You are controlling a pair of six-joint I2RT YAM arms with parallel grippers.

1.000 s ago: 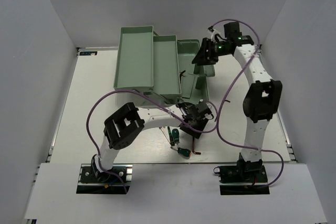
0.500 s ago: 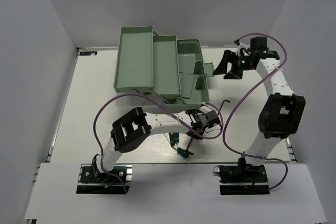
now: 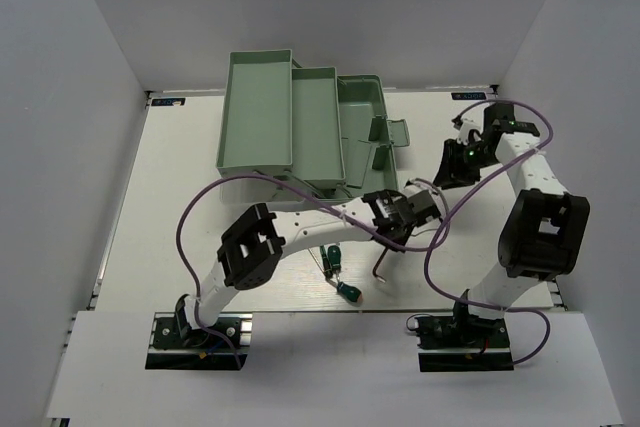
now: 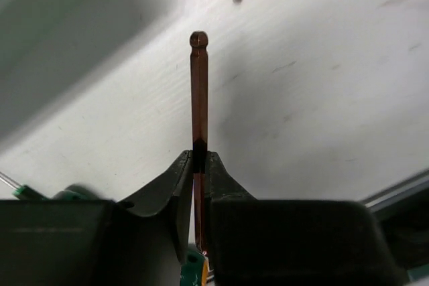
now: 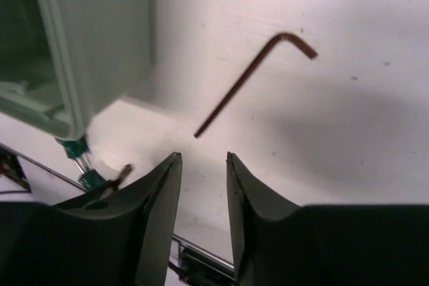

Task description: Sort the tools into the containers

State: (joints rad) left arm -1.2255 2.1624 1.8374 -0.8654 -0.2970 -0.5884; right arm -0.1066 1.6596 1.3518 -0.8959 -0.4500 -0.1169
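The toolbox's open section [image 3: 359, 154] has free space at its bottom, so I should raise my left gripper and move it outward over there to release the hex key.
My left gripper [image 4: 198, 157] is shut on a brown hex key [image 4: 198, 92], whose ball end sticks out past the fingertips above the white table. In the top view that left gripper [image 3: 392, 239] is right of the toolbox's front corner, the held hex key [image 3: 383, 265] hanging below it. A second hex key [image 5: 251, 82] lies on the table just ahead of my right gripper [image 5: 203, 159], which is open and empty. Seen from above, the right gripper [image 3: 450, 175] hovers right of the mint-green toolbox [image 3: 300, 127]. Three green-handled screwdrivers [image 3: 333, 257] [image 3: 350, 292] lie near the front.
The toolbox's stepped trays [image 3: 258, 112] are fanned out at the back centre. Its corner [image 5: 87, 31] fills the left of the right wrist view. Purple cables [image 3: 440, 217] loop between the two arms. White walls close in the table on three sides.
My left gripper shut on the hex key and carried it right and up off the table. The right arm swung away from the toolbox, right and down toward the other hex key.
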